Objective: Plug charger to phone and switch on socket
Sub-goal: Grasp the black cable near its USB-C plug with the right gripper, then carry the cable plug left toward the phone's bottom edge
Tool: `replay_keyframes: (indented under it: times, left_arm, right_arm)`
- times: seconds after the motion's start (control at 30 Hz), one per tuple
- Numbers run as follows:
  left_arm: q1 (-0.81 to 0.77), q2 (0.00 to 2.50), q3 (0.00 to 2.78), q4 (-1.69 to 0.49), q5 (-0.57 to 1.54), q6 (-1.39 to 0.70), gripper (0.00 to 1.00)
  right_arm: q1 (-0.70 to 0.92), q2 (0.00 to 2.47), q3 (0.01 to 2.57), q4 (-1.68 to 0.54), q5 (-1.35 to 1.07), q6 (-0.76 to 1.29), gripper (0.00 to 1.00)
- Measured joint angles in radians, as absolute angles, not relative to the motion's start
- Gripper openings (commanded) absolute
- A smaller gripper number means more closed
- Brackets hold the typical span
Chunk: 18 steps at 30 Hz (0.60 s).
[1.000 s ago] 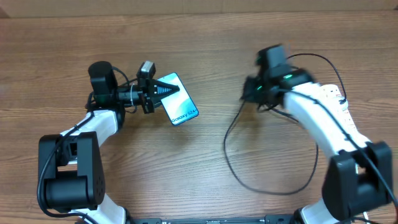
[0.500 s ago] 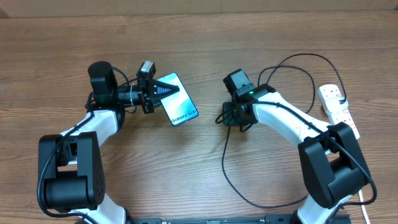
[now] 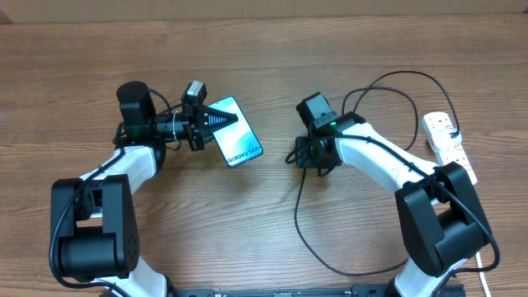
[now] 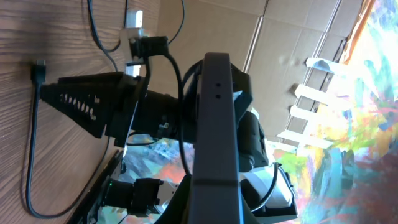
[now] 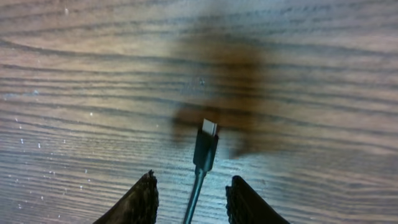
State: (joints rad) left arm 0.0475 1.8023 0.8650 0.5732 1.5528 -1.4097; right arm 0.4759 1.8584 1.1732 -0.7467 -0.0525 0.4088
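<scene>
The open fingers of my right gripper already straddle the cable there. It needs to go down next toward the wood onto the rear end of the connector (image 5: 203,165) and close.
The phone (image 3: 238,136), light-blue screen up, is held off the table with my left gripper (image 3: 216,120) shut on its upper-left end. In the left wrist view the phone (image 4: 214,124) shows edge-on as a dark bar. The charger (image 3: 309,227) is a thin black cable looping across the right of the table. Its small connector tip (image 5: 207,134) lies flat on the wood. My right gripper (image 5: 194,200) is low over it and open. Its two fingertips (image 5: 142,200) stand either side of the cable just behind the tip, clear of it. The socket (image 3: 450,139) lies at the right edge.
The cable's far loop (image 3: 404,78) arcs behind the right arm toward the white power strip. My right arm (image 3: 379,157) stretches across the right half of the wooden table (image 3: 272,49). Cardboard boxes (image 4: 292,37) show beyond the table in the left wrist view.
The right arm has come down and a little left to the cable's connector end, and its gripper is now opening. The left arm and phone have not moved.
</scene>
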Motion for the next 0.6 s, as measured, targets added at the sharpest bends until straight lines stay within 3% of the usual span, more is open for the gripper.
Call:
replay_keyframes:
  times: [0.4,0.6]
  left_arm:
    - [0.047,1.803,0.865,0.574,1.553,-1.41,0.04]
    - [0.047,1.803,0.865,0.574,1.553,-1.41,0.04]
  right_arm:
    - [0.476,1.851,1.085,-0.619,-0.079,0.428,0.38]
    - [0.476,1.85,1.075,-0.595,-0.078,0.439,0.15]
